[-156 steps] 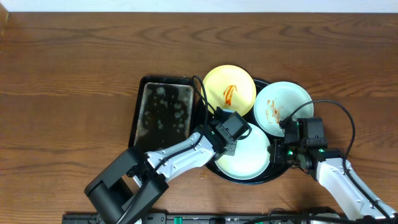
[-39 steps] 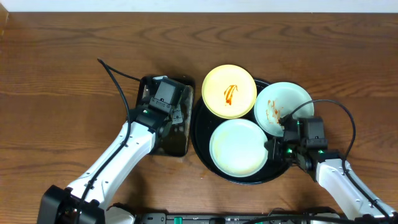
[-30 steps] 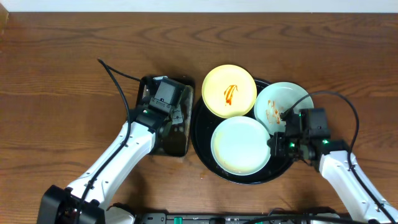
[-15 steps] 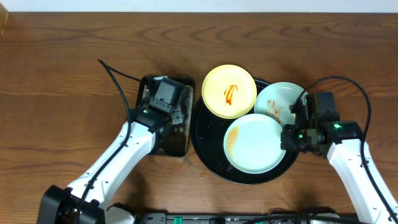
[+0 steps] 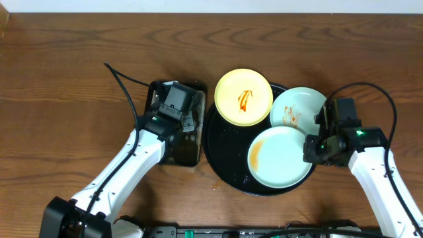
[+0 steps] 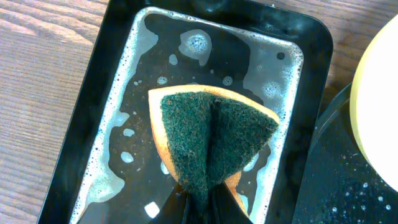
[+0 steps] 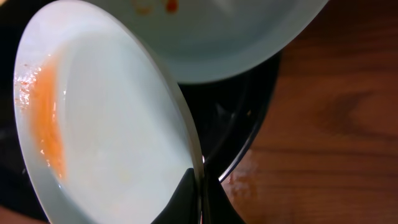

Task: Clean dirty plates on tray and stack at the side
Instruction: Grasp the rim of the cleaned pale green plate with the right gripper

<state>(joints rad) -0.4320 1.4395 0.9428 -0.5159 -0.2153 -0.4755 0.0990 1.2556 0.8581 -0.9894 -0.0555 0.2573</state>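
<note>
My right gripper should next lift the plate, carry it past the tray (image 5: 223,155) and lower to release it, as bare table lies to the gripper's right in the overhead view.
The round black tray (image 5: 223,155) holds three plates. The pale yellow plate (image 5: 243,96) with an orange-red smear sits at its top. A mint-white plate (image 5: 297,108) with sauce marks lies at the upper right. My right gripper (image 5: 312,149) is shut on the rim of the other mint-white plate (image 5: 281,158), which carries an orange smear on its left side and is tilted up (image 7: 106,137) above the tray (image 7: 245,134). My left gripper (image 5: 177,122) is shut on a green-and-orange sponge (image 6: 211,140) over the soapy rectangular pan (image 6: 106,162).
The rectangular black pan (image 5: 153,99) with suds stands left of the tray. Brown wooden table (image 5: 73,73) surrounds everything. Cables loop from both arms over the table.
My right gripper has lifted and pulled the mint-white plate to the right, toward the tray's right rim; an orange smear now shows on it. The left arm has moved up from the tray to over the pan.
</note>
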